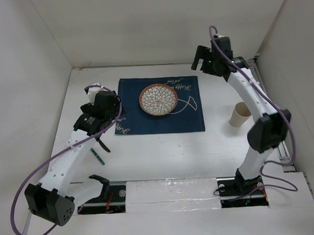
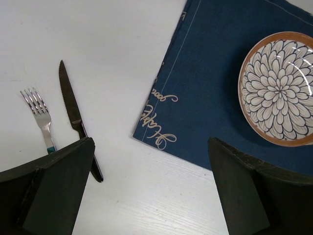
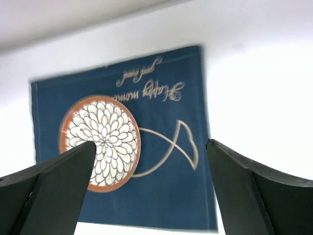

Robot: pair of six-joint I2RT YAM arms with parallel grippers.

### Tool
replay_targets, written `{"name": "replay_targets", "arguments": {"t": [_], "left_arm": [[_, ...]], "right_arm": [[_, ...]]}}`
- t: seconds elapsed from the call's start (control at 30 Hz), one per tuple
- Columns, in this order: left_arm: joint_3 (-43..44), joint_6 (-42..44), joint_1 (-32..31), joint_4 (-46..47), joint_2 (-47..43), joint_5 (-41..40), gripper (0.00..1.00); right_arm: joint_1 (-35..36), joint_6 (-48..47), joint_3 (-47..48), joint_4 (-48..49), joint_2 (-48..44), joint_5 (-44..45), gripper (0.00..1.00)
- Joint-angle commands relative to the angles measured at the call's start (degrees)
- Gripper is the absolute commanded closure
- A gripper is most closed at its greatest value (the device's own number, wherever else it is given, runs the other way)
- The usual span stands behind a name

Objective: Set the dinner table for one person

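Note:
The beige cup stands with its opening up, below and back of my right gripper, so I should move that gripper back and down around the cup's side farthest from the placemat.
The white dinner table [image 1: 164,153] carries a dark blue placemat [image 1: 159,105] with a flower-patterned, brown-rimmed plate [image 1: 159,100] on it. A fork [image 1: 97,156] and a black-handled knife [image 1: 103,145] lie side by side left of the placemat's near corner. In the left wrist view the fork [image 2: 41,117] and knife [image 2: 73,115] are at the left, the plate [image 2: 276,88] at the upper right. My left gripper [image 2: 150,147] is open and empty, raised above the table beside the placemat's corner [image 1: 105,103]. My right gripper [image 3: 150,144] is open and empty, held high behind the placemat's far right corner [image 1: 201,57].
A beige paper cup [image 1: 240,114] stands on the table right of the placemat. White walls close the table in at the left, back and right. A rail [image 1: 170,192] with both arm bases runs along the near edge.

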Motion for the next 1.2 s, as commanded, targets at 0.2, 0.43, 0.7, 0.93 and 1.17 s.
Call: {"name": "replay_targets", "arguments": {"t": [0.2, 0.43, 0.7, 0.93, 1.17], "left_arm": [[0.99, -0.93, 0.04, -1.2, -0.32, -3.5, 0.01], [1.51, -0.93, 0.04, -1.72, -0.85, -3.5, 0.01], [0.99, 0.21, 0.04, -0.67, -2.61, -0.95, 0.01], [0.99, 0.92, 0.04, -0.05, -2.61, 0.55, 0.01], [0.46, 1.45, 0.04, 0.47, -2.61, 1.6, 0.01]], "right_arm": [[-7.82, 5.92, -19.91, -11.86, -29.2, 19.77, 0.0], [-19.67, 4.97, -34.51, -11.32, -42.58, 17.12, 0.0], [-27.35, 1.26, -42.86, -7.55, -40.66, 9.47, 0.03], [-27.88, 2.76, -47.88, 0.36, -35.23, 8.15, 0.15], [-27.88, 3.9, -48.41, 3.36, -32.3, 8.24, 0.76]]}}
